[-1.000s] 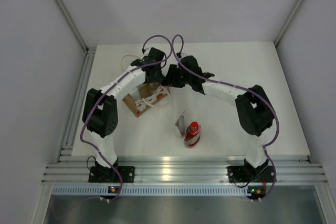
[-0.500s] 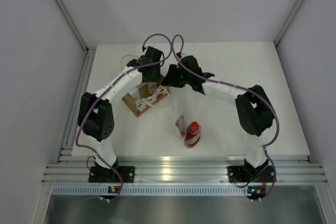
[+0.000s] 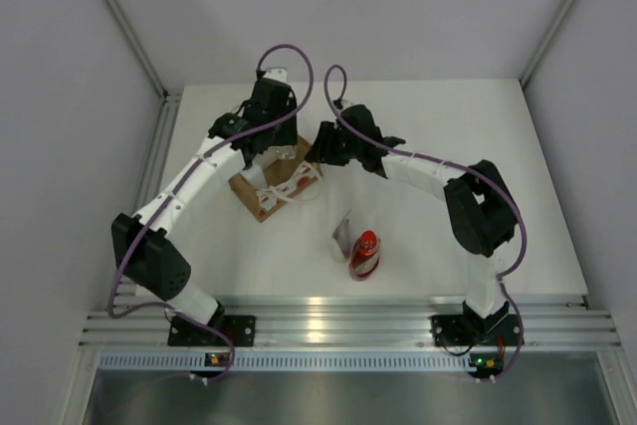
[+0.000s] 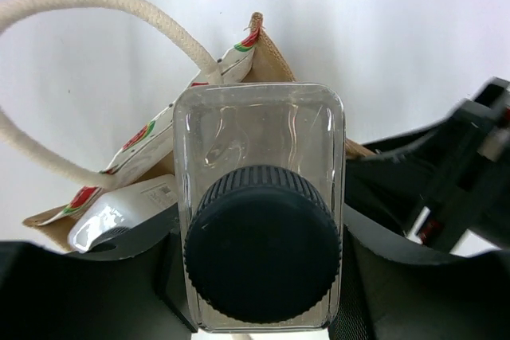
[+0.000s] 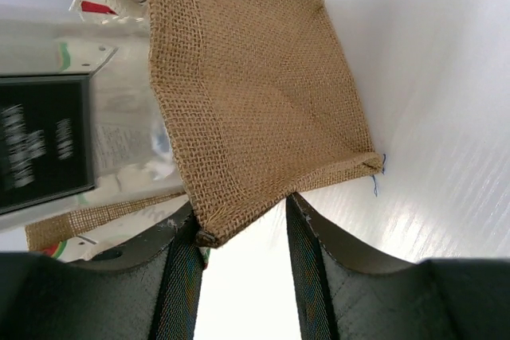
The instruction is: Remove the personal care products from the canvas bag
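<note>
The tabletop beside the white tube is bare, so my left gripper will move back past the bag, lower the bottle onto that bare spot and let it go.
The canvas bag stands on the table's left side; it also shows in the left wrist view and as brown burlap in the right wrist view. My left gripper is shut on a clear-white bottle with a dark round cap and holds it just above the bag's mouth. Another white item lies in the bag. My right gripper is open, and its fingers straddle the bag's corner. A red bottle and a white tube lie on the table in front.
A white rope handle loops out beside the bag. A bottle with a dark label shows behind the burlap. The right arm's wrist is close on the right. Grey walls enclose the white table.
My left gripper has risen and drawn back-left with the bottle, and its elbow has swung far to the left. The right arm and the bag have stayed put.
</note>
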Robot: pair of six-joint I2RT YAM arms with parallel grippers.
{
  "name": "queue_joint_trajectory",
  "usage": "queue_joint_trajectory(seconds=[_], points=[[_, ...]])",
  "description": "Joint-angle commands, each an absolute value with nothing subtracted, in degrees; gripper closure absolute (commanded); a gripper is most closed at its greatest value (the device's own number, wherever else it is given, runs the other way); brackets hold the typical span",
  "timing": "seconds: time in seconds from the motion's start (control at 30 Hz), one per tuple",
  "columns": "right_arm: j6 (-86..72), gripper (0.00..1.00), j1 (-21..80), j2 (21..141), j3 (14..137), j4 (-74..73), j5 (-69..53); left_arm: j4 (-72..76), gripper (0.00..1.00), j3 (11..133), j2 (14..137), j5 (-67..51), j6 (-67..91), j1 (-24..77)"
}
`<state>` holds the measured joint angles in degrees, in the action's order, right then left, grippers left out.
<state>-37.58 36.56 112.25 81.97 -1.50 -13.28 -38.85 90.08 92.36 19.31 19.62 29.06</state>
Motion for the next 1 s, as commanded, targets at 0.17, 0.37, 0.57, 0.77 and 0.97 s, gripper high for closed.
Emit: queue_joint_trajectory(seconds=[0.17, 0.37, 0.57, 0.77, 0.97], points=[[-37.2, 0.59, 35.8, 113.9, 85.6, -1.7, -13.1, -35.0, 1.00, 90.8, 77.5, 14.2, 14.8, 30.4], [-37.4, 0.59, 35.8, 114.3, 86.1, -1.7, -13.0, -35.9, 1.00, 88.5, 69.6, 10.3, 14.0, 30.5], [-37.4, 0.59, 35.8, 114.3, 86.8, -2.1, -13.2, -38.5, 1.00, 87.5, 65.6, 6.1, 13.1, 30.5], [-37.3, 0.59, 35.8, 114.3, 87.0, -2.5, -13.1, -38.6, 1.00, 83.6, 60.7, -4.6, 10.7, 30.5], [-37.0, 0.59, 35.8, 113.8, 87.4, -3.1, -12.9, -41.2, 1.00, 79.4, 58.2, -10.3, 9.2, 30.8]])
